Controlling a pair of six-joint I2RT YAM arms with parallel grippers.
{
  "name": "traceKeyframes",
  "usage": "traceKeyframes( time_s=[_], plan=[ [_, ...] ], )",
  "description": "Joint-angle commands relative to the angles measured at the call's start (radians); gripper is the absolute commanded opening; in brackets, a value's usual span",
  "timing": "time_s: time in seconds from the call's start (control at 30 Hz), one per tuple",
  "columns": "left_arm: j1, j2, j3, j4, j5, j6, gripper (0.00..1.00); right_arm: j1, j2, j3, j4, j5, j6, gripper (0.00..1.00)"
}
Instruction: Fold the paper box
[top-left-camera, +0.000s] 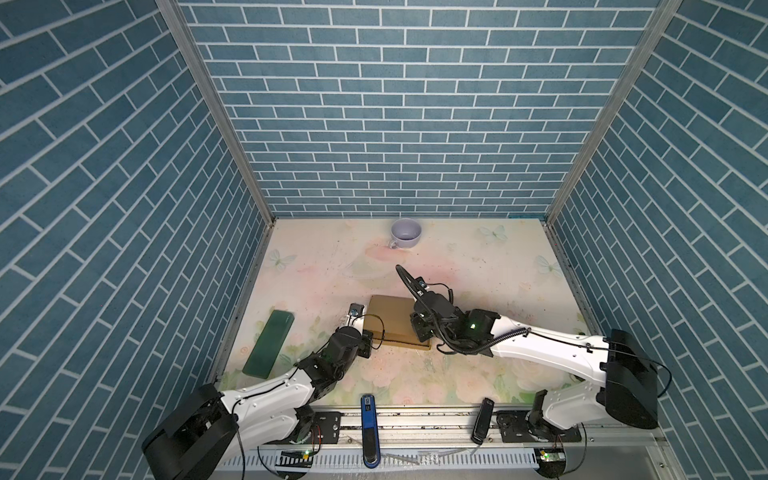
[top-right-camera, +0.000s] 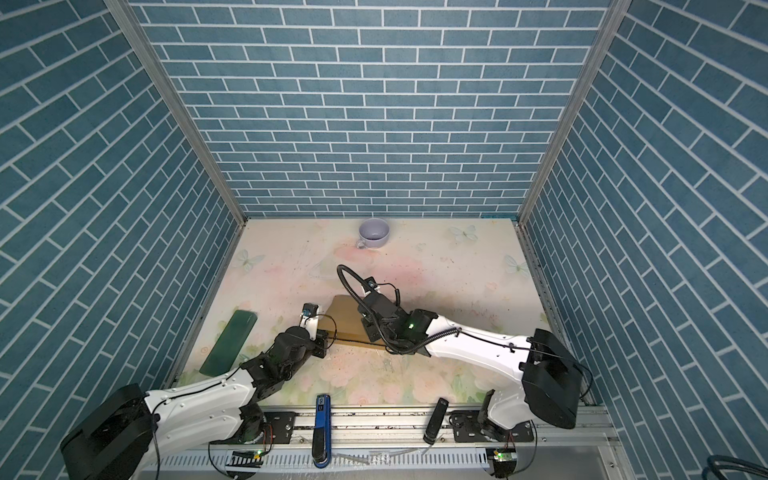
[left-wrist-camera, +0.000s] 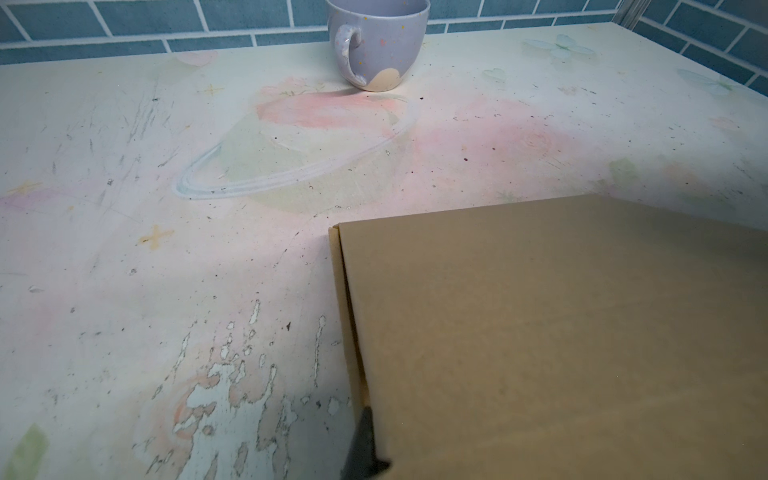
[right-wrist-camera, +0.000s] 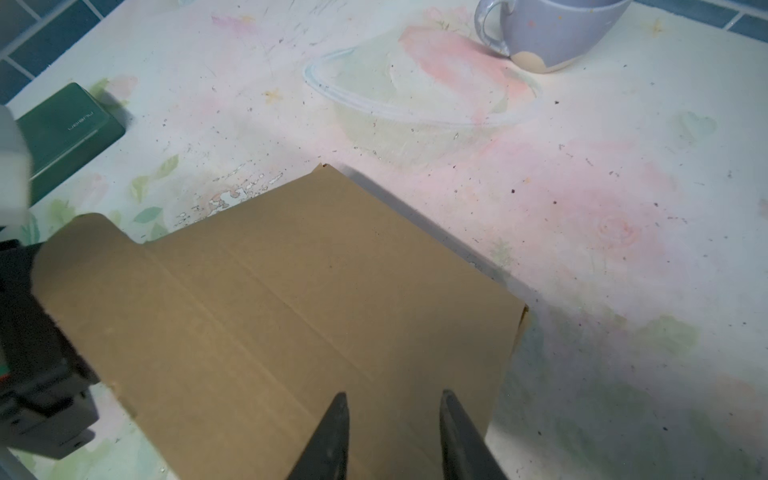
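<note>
I should next ease the lid back toward my base with my left gripper and release it, since the lid's edge (top-left-camera: 371, 329) (left-wrist-camera: 382, 436) is between my left gripper's fingers and the lid already covers the box.
The paper box (top-left-camera: 390, 318) (top-right-camera: 343, 316) is a plain brown cardboard mailer lying on the floral table, its lid down and slightly raised at the near left. In the right wrist view its creased top (right-wrist-camera: 316, 291) ends in a rounded flap (right-wrist-camera: 79, 249) at the left gripper's black body. My left gripper (top-left-camera: 369, 338) (top-right-camera: 323, 338) is shut at the box's left edge. In the left wrist view one dark finger (left-wrist-camera: 365, 444) shows beside the lid (left-wrist-camera: 561, 332), which hides the other. My right gripper (top-left-camera: 417, 332) (right-wrist-camera: 392, 395) hangs open over the lid's right part, nothing between its fingers.
A lilac mug (top-left-camera: 406, 233) (left-wrist-camera: 376, 41) stands upright near the back wall. A dark green box-like case (top-left-camera: 269, 345) (right-wrist-camera: 66, 129) lies along the left side. On the front rail lie a blue tool (top-left-camera: 369, 428) and a black one (top-left-camera: 482, 419). Brick-patterned walls enclose three sides.
</note>
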Motion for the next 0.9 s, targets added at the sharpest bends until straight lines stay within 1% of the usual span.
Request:
traceKeyframes(
  time_s=[0.0,0.33,0.5,0.87],
  plan=[
    [-0.008,-0.014,-0.004,-0.068,0.001,-0.011,0.00,-0.010,0.028,0.053,0.045,-0.050,-0.019,0.37],
    [-0.035,-0.019,-0.002,-0.091,-0.020,-0.033,0.01,-0.025,0.063,0.022,0.090,-0.083,0.000,0.36],
    [-0.069,-0.049,0.008,-0.146,-0.059,-0.045,0.02,-0.034,0.070,0.006,0.106,-0.090,0.005,0.36],
    [-0.088,-0.130,0.025,-0.259,-0.094,-0.074,0.08,-0.047,0.092,-0.021,0.138,-0.111,0.015,0.36]
  ],
)
